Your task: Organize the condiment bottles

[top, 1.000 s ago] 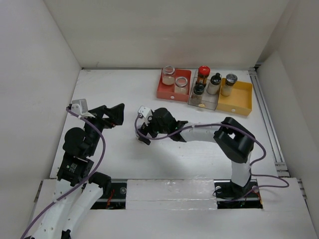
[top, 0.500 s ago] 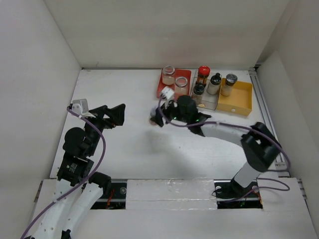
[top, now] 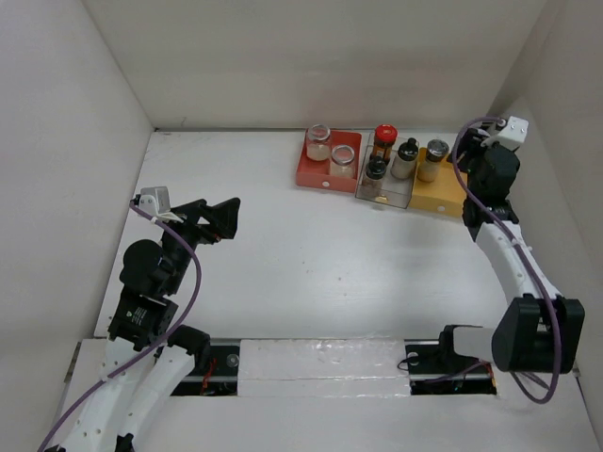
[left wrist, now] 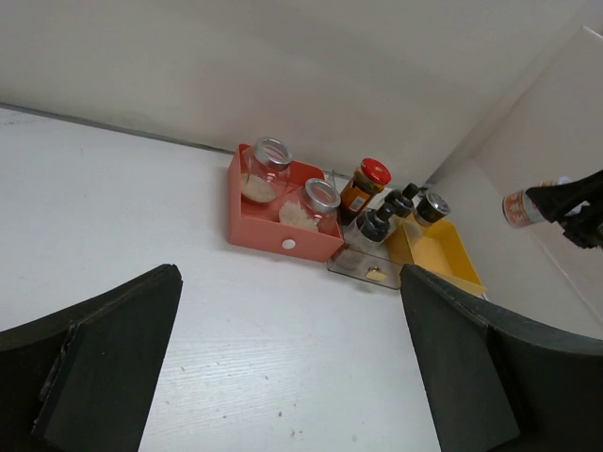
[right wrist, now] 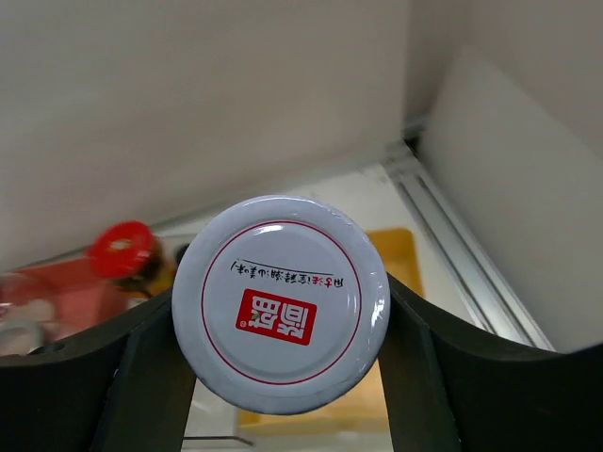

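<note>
The silver-lidded jar leaves room in the open part of the yellow tray [top: 454, 195], so next I will bring my right gripper down there to release the white-lidded jar.
My right gripper [right wrist: 281, 311] is shut on a white-lidded jar [right wrist: 281, 303] with a red label, held in the air by the right wall. The left wrist view shows this jar [left wrist: 520, 206] beyond the yellow tray [left wrist: 443, 259]. Two clear glass jars [top: 318, 141] [top: 342, 160] stand in the red tray [top: 309, 175]. A dark bottle with a red cap [top: 382, 141] and two black-capped bottles [top: 376, 171] [top: 406, 156] stand in the clear tray [top: 384, 195]. A silver-lidded jar [top: 433, 158] stands in the yellow tray [top: 454, 195]. My left gripper [top: 219, 218] hangs open over the left of the table.
White walls close in the table on the left, back and right. A metal rail [top: 504, 221] runs along the right edge beside the right arm. The three trays sit side by side at the back right.
The right gripper closed on the white-lidded jar at mid-table and swung it back and right to beside the yellow tray. The left arm stayed put.
</note>
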Tool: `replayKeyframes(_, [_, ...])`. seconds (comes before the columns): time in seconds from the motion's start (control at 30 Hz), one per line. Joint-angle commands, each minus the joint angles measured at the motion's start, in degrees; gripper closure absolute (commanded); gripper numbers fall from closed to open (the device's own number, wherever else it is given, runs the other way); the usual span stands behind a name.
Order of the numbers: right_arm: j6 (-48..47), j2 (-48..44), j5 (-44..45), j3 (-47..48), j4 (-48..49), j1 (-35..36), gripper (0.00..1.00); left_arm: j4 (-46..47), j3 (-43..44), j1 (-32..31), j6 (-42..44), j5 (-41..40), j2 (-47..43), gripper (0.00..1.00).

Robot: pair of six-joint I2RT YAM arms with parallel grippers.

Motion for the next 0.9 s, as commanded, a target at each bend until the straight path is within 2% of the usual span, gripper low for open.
replayKeyframes(0.0, [4.0, 4.9, 0.7, 0.5, 1.4, -4.4, 0.5, 2.5, 2.4, 0.1, 0.3, 1.1, 0.2, 0.01])
replayKeyframes(0.17, [4.0, 15.7, -1.9, 5.6, 1.4, -9.1, 0.5, 2.5, 2.4, 0.1, 0.3, 1.1, 0.7, 0.01])
replayKeyframes(0.47, [1.4, 28.9, -5.0, 13.1, 4.7, -9.7, 0.48, 2.5, 2.4, 0.1, 0.3, 1.1, 1.2, 0.01])
replayKeyframes(0.73, [1.4, 37.6, -5.0, 17.1, 4.7, -10.2, 0.34, 2.5, 2.4, 0.1, 0.3, 1.1, 1.8, 0.01])
replayKeyframes(0.87, [2.0, 37.7, -4.4, 16.6, 4.7, -10.2, 0.18, 2.5, 2.4, 0.1, 0.3, 0.6, 2.5, 0.01])
